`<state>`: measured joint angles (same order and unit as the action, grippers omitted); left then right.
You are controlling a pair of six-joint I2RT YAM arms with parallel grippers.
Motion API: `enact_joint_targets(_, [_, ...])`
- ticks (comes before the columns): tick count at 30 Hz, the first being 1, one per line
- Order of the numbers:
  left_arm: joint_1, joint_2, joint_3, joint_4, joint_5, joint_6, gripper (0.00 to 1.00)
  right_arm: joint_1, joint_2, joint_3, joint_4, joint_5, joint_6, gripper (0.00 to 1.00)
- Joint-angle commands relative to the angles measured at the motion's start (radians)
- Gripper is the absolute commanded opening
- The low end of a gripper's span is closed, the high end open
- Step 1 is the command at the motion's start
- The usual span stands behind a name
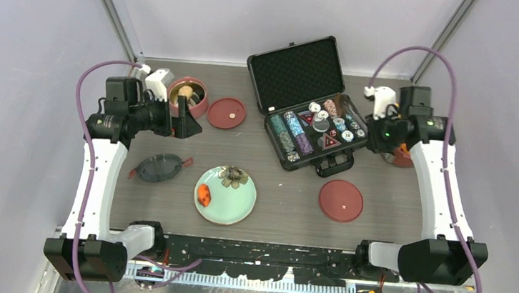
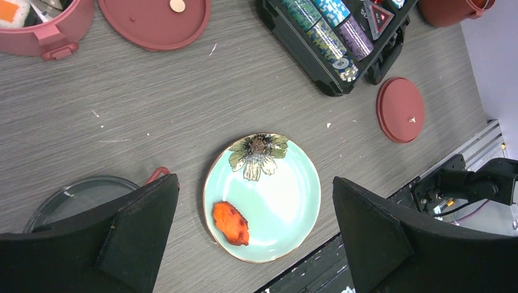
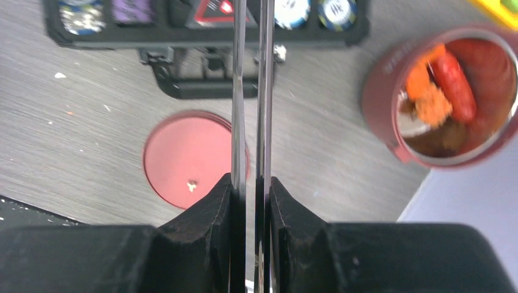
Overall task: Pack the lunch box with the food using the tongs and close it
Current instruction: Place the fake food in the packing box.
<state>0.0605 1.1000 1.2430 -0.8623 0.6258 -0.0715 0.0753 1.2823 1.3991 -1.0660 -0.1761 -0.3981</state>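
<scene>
My right gripper swings past the lunch box's open second level below it next, to its right in the top view, lowers the tongs' tips inside and releases.
The lunch box stands in parts. One maroon bowl tier (image 1: 188,95) at the back left holds sushi and other pieces. A second tier (image 3: 446,97) at the far right holds a bright red sausage (image 3: 455,79) and orange bits. My right gripper (image 3: 251,183) is shut on the slim silver tongs (image 3: 238,91), both arms pressed nearly together, their tips out of view over the poker case. My left gripper (image 2: 255,180) hangs open high above the pale green plate (image 2: 287,201), where one orange-red food piece (image 2: 230,223) lies. The dark translucent top lid (image 1: 159,168) lies left of the plate.
An open black case of poker chips (image 1: 310,115) sits mid-back. One flat red inner lid (image 1: 226,112) lies beside the left tier, another (image 1: 341,200) on the table front right. In the top view, the right arm partly hides the right tier (image 1: 403,158).
</scene>
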Motion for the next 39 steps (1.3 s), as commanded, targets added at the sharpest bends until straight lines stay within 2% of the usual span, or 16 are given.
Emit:
enact_joint_targets(1, [0.006, -0.024, -0.017, 0.054, 0.054, 0.017, 1.0, -0.197, -0.058, 0.06, -0.11, -0.075, -0.117, 0.07])
enact_joint_targets(9, [0.005, -0.059, -0.056, 0.095, 0.086, 0.025, 1.0, -0.572, -0.023, 0.128, -0.219, -0.104, -0.281, 0.07])
enact_joint_targets(12, [0.005, -0.065, -0.052, 0.087, 0.094, 0.033, 1.0, -0.642, 0.008, 0.154, -0.229, -0.075, -0.31, 0.07])
enact_joint_targets(17, [0.006, -0.085, -0.073, 0.096, 0.116, 0.029, 1.0, -0.666, 0.046, 0.141, -0.227, -0.02, -0.335, 0.09])
enact_joint_targets(35, [0.006, -0.117, -0.079, 0.099, 0.116, 0.038, 1.0, -0.684, 0.239, 0.107, -0.18, -0.026, -0.301, 0.1])
enact_joint_targets(37, [0.005, -0.116, -0.079, 0.096, 0.109, 0.041, 1.0, -0.693, 0.261, 0.115, -0.181, -0.036, -0.296, 0.14])
enact_joint_targets(39, [0.005, -0.115, -0.078, 0.094, 0.107, 0.044, 1.0, -0.706, 0.278, 0.129, -0.18, -0.044, -0.289, 0.22])
